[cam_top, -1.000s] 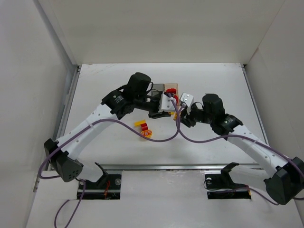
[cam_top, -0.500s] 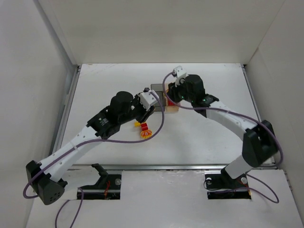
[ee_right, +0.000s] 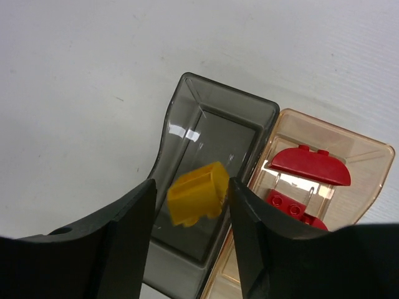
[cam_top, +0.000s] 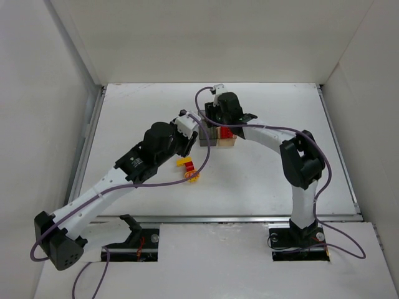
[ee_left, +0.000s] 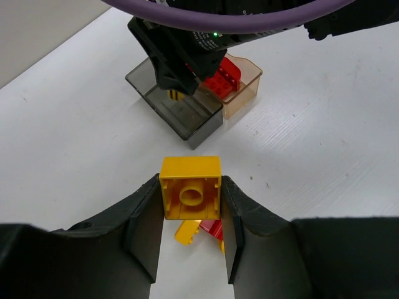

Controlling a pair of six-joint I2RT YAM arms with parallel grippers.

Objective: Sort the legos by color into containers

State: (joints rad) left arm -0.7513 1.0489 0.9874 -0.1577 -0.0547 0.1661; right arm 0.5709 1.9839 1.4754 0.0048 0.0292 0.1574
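Note:
I will carry the yellow lego outward with my left gripper next, to the smoky grey bin, free of red, then down over its near end (ee_left: pixel 195 120), and let go.
My left gripper (ee_left: pixel 190 202) is shut on a yellow square lego (ee_left: pixel 190 187) and holds it above a small pile of yellow (ee_left: pixel 186 230) and red (ee_left: pixel 213 228) legos on the table. That pile also shows in the top view (cam_top: pixel 189 168). My right gripper (ee_right: pixel 192 205) hovers open over the smoky grey bin (ee_right: pixel 218 118). A small yellow lego (ee_right: pixel 198 193) is blurred and loose between its fingers. The joined orange-tan bin (ee_right: pixel 355 146) holds red legos (ee_right: pixel 308 165). In the top view only the right gripper is at the bins (cam_top: pixel 218 138); the left one is just to their left.
White walls enclose the table on the left, back and right. The right arm (cam_top: pixel 299 159) folds back sharply from its base. Purple cables loop over both arms.
The right arm swung from the right of the bins to above the grey bin, and its fingers now stand apart from the yellow lego. The left gripper drew back from the bins toward the pile.

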